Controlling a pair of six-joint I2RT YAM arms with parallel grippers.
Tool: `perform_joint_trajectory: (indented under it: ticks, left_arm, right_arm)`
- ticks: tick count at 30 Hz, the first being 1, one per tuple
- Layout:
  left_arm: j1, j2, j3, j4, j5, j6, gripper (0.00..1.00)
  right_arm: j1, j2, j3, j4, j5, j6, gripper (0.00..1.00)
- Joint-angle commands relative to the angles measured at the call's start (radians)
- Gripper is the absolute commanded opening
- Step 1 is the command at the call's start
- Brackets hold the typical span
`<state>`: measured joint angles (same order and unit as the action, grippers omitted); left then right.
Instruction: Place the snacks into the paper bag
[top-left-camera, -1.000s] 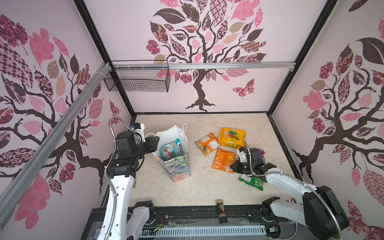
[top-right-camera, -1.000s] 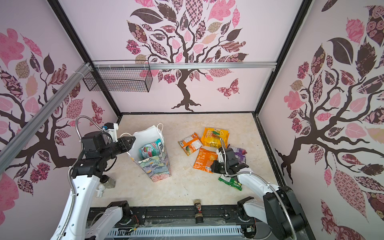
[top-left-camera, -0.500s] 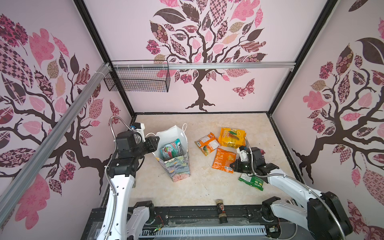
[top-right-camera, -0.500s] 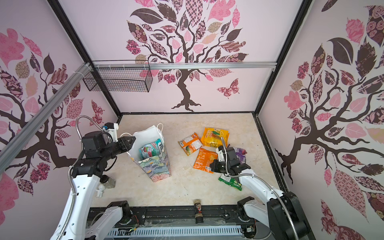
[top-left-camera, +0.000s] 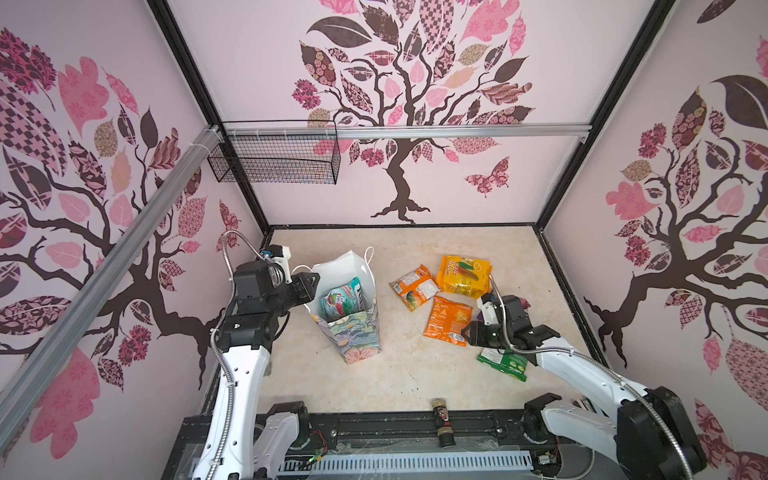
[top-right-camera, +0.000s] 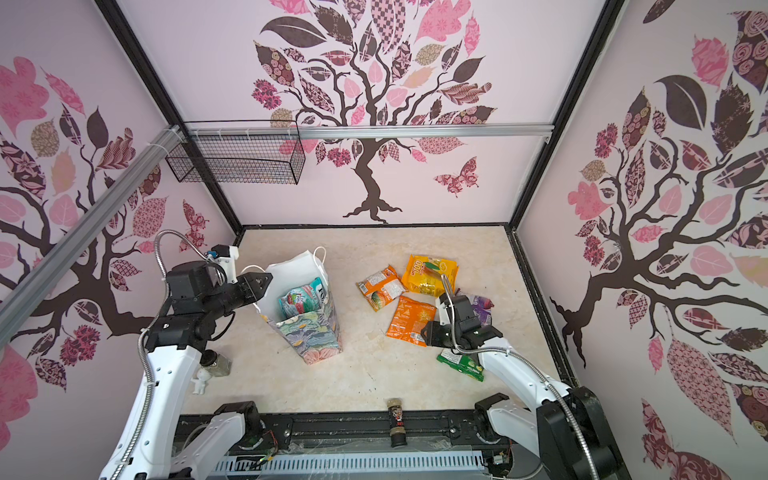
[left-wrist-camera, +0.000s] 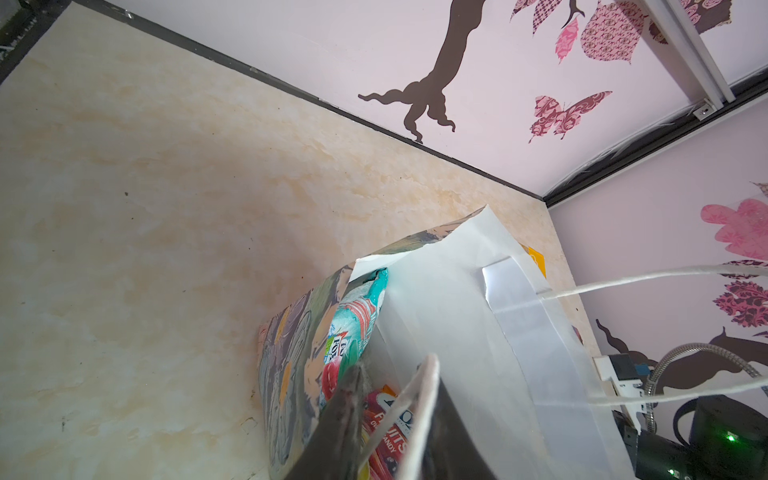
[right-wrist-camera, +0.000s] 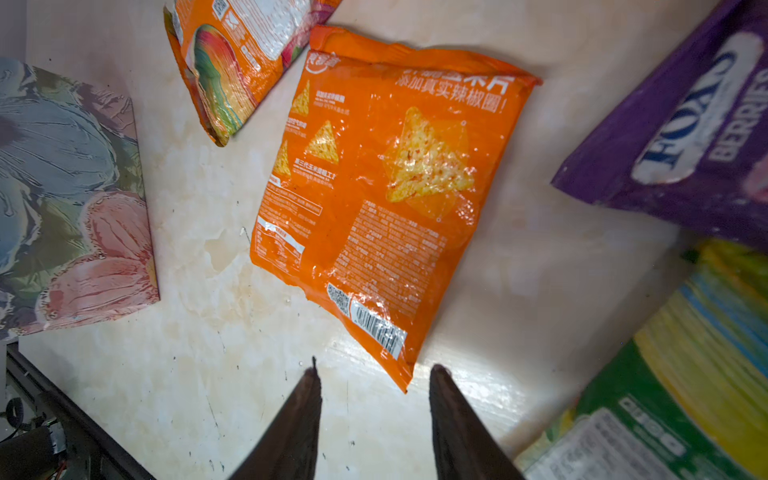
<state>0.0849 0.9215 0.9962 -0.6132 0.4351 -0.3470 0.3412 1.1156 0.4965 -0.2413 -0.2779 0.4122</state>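
Observation:
The chips packet's near corner (top-left-camera: 462, 344) (right-wrist-camera: 399, 368) points between my open fingers, so I will lower my right gripper onto that corner until I have a finger on each side of it, and then close.
The floral paper bag (top-left-camera: 353, 332) (top-right-camera: 311, 336) stands open at centre left, with a teal packet (top-left-camera: 343, 297) (left-wrist-camera: 357, 316) and a red one (left-wrist-camera: 390, 428) inside. My left gripper (top-left-camera: 311, 282) (left-wrist-camera: 395, 363) is shut on the bag's white rim. Right of the bag lie an orange chips packet (top-left-camera: 448, 320) (right-wrist-camera: 382, 187), an orange mango packet (top-left-camera: 413, 286), a yellow packet (top-left-camera: 464, 275), a green packet (top-left-camera: 503, 361) (right-wrist-camera: 665, 395) and a purple packet (top-right-camera: 478, 305) (right-wrist-camera: 685, 137). My right gripper (top-left-camera: 465, 332) (right-wrist-camera: 376, 370) is open and empty, low over the floor at the chips packet's near corner.
A dark bottle (top-left-camera: 442, 419) lies at the front edge. A small jar (top-right-camera: 216, 363) and a white figure (top-right-camera: 201, 380) sit by the left arm's base. A black wire basket (top-left-camera: 274, 158) hangs on the back rail. Walls close in three sides.
My right gripper has gone from shut to open, staying by the orange chips packet. The left gripper and the bag have not moved.

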Motion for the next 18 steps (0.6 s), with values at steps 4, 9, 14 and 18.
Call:
perform_joint_trajectory:
  ticks: [4,9,14,18]
  left_arm:
    - [-0.002,-0.003,0.0,0.021,0.006,0.006,0.26]
    - [-0.002,0.004,0.0,0.021,0.009,0.005,0.26]
    - [-0.002,0.005,-0.001,0.025,0.012,0.005,0.26]
    - [-0.002,0.006,-0.001,0.027,0.012,0.003,0.26]
  right_arm:
    - [0.005,0.075,-0.02,0.08,-0.034,0.003,0.48]
    - [0.005,0.109,-0.044,0.135,-0.042,0.017,0.48]
    - [0.008,0.143,-0.052,0.18,-0.053,0.029,0.49]
    - [0.008,0.169,-0.053,0.201,-0.042,0.038,0.49]
